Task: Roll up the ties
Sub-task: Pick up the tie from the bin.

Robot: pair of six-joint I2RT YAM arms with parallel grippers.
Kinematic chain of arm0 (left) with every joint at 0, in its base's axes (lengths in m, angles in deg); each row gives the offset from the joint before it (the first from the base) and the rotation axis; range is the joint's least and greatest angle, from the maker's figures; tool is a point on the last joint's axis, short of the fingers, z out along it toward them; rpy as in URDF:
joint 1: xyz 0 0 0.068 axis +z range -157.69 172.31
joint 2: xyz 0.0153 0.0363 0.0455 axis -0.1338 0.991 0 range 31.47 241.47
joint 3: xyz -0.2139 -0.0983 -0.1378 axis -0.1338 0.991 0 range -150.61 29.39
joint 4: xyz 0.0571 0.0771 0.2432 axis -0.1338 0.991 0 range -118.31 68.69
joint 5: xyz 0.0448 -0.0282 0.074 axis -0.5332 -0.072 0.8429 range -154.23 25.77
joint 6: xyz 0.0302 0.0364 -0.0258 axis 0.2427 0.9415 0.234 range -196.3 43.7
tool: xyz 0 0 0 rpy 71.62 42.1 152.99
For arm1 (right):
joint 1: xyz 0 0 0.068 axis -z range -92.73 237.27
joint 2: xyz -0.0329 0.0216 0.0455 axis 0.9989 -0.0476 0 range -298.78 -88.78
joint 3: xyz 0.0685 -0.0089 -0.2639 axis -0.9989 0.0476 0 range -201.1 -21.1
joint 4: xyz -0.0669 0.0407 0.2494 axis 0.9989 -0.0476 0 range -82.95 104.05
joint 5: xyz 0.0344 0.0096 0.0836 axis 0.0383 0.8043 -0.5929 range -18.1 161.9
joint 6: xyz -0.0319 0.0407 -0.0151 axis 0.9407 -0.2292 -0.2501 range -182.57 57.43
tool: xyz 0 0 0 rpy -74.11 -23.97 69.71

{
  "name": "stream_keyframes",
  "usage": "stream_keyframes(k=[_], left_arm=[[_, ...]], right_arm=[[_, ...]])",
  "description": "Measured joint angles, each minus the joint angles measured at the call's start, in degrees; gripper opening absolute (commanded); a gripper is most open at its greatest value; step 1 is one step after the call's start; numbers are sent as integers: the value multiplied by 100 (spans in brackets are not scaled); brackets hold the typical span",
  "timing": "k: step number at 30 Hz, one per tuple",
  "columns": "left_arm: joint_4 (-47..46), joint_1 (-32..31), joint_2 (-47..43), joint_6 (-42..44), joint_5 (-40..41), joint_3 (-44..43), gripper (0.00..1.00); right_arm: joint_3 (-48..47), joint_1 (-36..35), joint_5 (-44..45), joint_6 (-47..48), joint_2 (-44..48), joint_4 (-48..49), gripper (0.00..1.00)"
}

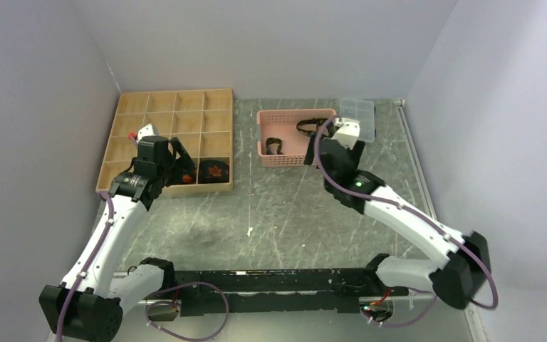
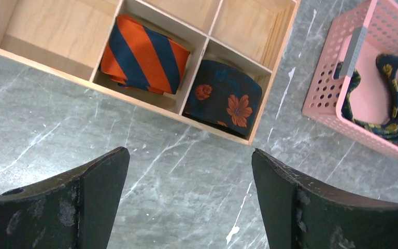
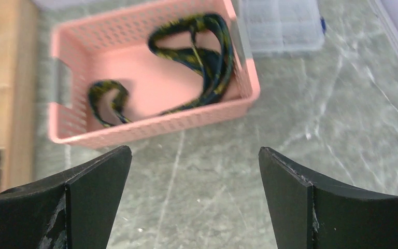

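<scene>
The dark tie still lies loose in the pink basket, so my right gripper moves outward and down onto the narrow fold crossing its loop [image 1: 309, 130] [image 3: 197, 57] next.
Two rolled ties sit in neighbouring front compartments of the wooden tray [image 1: 160, 121] [image 2: 46, 36]: an orange-and-dark striped tie [image 2: 145, 54] and a dark tie with orange flowers [image 2: 225, 98] [image 1: 215, 171]. A third dark tie with yellow-green print [image 3: 207, 57] [image 1: 308, 127] [image 2: 394, 104] lies loose and curled in the pink basket [image 1: 285, 160] [image 3: 150, 129]. My left gripper [image 2: 189, 152] [image 1: 178, 155] hangs open over the tray's front edge, holding nothing. My right gripper [image 3: 195, 149] [image 1: 325, 142] is open and empty, just in front of the basket.
A clear plastic box [image 1: 357, 114] [image 3: 282, 23] stands beside the basket's right end. Grey walls close in the table on the left, back and right. The tabletop is grey marbled stone.
</scene>
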Motion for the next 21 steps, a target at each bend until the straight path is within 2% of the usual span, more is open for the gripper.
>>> stream_keyframes(k=[2,5,11,18,21], left_arm=[[-11,0,0,83,-140,31,94],[-98,0,-15,262,-437,133,94],[-348,0,-372,601,-992,468,94],[-614,0,-835,754,-1185,601,94],[-614,0,-778,800,-1226,601,94]], right_arm=[[267,341,-758,361,525,525,97],[-131,1034,-1471,538,382,763,92],[-1486,1311,-2127,697,-1276,866,88],[-2522,1714,-2527,772,-3187,789,88],[-2688,2020,-2562,780,-3644,761,89]])
